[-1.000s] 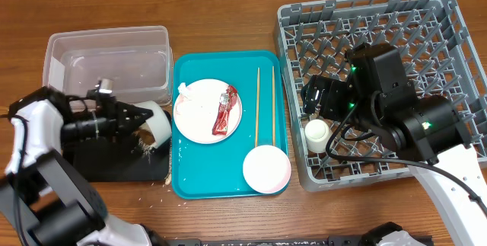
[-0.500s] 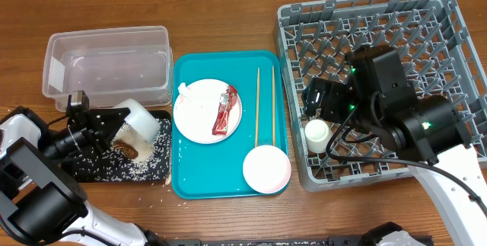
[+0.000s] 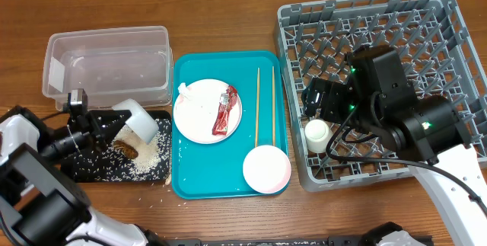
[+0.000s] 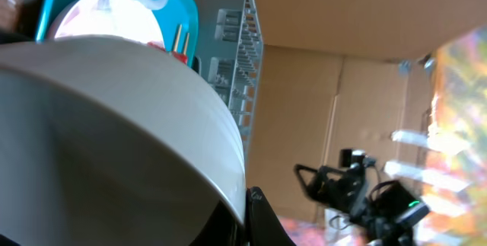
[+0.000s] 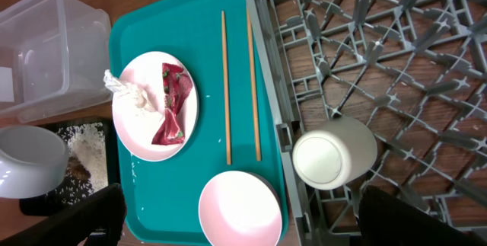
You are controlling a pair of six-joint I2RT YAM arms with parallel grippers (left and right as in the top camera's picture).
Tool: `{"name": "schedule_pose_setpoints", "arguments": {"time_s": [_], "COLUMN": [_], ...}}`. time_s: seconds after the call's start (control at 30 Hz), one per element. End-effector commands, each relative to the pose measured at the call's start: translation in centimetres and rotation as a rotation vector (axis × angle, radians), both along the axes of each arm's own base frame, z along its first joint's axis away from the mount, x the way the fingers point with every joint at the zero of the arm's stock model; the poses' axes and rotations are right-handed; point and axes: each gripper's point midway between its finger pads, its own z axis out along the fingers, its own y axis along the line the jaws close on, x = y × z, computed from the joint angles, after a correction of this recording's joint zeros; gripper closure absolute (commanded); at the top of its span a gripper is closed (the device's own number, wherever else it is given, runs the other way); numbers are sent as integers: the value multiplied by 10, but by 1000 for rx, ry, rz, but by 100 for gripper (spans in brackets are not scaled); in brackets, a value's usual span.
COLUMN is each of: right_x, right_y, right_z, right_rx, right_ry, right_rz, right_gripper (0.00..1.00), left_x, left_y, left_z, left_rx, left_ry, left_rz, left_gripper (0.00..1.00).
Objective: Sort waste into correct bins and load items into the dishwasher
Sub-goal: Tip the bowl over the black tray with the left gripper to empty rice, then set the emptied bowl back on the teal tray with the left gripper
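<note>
My left gripper swings to the right in the overhead view and down next, righting the bowl. It then releases the bowl on the teal tray's near corner, which is bare.
My left gripper is shut on the rim of the white bowl and holds it tipped over the black tray. Loose rice and a brown scrap lie in that tray. The bowl fills the left wrist view. The white plate on the teal tray carries the red wrapper and the tissue. Two chopsticks and the pinkish bowl lie beside it. The white cup sits in the grey rack. My right gripper is open and empty above the grey rack.
The clear tub stands behind the black tray and holds nothing I can see. The teal tray lies between the bins and the rack. A few rice grains lie on the wood in front of the black tray.
My left gripper has drawn back to the left with the white bowl tipped, and rice with the brown scrap has spilled into the black tray. The right arm has not moved.
</note>
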Motion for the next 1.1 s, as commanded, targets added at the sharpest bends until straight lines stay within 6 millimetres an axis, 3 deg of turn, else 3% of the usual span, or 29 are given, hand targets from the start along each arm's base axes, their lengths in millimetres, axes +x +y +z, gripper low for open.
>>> {"name": "schedule_pose_setpoints", "arguments": {"time_s": [0.0,0.03,0.1,0.2,0.3,0.37,0.4,0.47,0.5,0.63,0.73,0.83,1.0,1.07], "right_x": [3,3,3,3,3,3,3,3,3,3,3,1,1,1], "right_y": [1,2,1,1,1,1,1,1,1,1,1,1,1,0], "right_z": [4,4,4,4,4,4,4,4,4,4,4,3,3,2], "right_rx": [10,12,12,12,11,11,10,10,10,10,11,7,7,7], "right_ry": [-13,-16,-15,-15,-15,-13,-12,-13,-13,-12,-13,-6,-6,-5], "right_rz": [-1,-1,-1,-1,-1,-1,-1,-1,-1,-1,-1,-1,-1,-1], "right_gripper": [1,1,1,1,1,1,1,0,0,0,0,0,0,0], "left_x": [6,5,-1,-7,-18,-24,-27,-46,-59,-79,-89,-95,-95,-93], "left_y": [15,12,-6,-22,-46,-60,-63,-75,-94,-125,-162,-181,-191,-190], "left_z": [-7,-6,17,34,58,60,54,27,21,-7,-45,-80,-103,-101], "left_rx": [126,82,54,71,176,298,374,718,852,1136,1237,1316,1340,1346], "left_ry": [65,119,8,-51,-139,-116,-67,120,147,259,238,283,343,344], "left_rz": [39,49,4,-39,-112,-173,-193,-267,-341,-388,-456,-472,-515,-510], "left_gripper": [96,96,96,96,96,96,96,96,96,92,90,94,92,89]}}
